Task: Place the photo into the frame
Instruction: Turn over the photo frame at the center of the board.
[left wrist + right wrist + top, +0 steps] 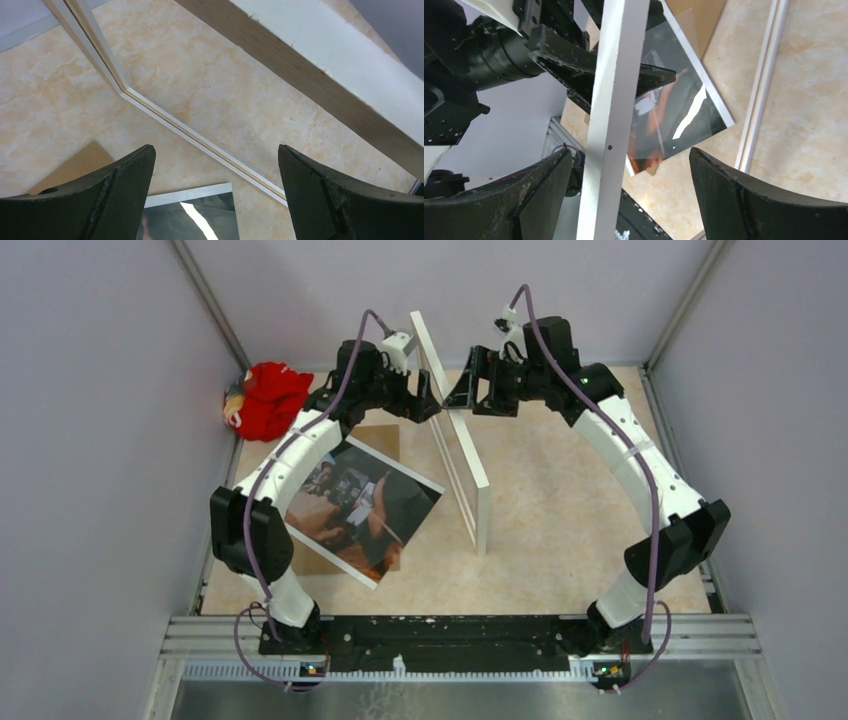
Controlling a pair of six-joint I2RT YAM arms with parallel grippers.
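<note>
The top bar of the frame runs at a slant between the right gripper's open fingers, so the right gripper should next turn square to the bar and close on it.
The white frame [452,435] stands upright on its long edge in the middle of the table, running from back to front. To its left the photo [362,508] lies face up, tilted, partly over a brown backing board [378,440]. My left gripper [432,408] is open just left of the frame's top rail [325,65], and nothing is between its fingers [125,190]. My right gripper [458,395] is open on the other side. The rail [614,100] passes between its fingers [734,195], nearer the left one, and neither finger touches it.
A red cloth toy [265,398] lies at the back left corner against the wall. Grey walls close the table on three sides. A metal rail [460,632] carrying both arm bases runs along the near edge.
</note>
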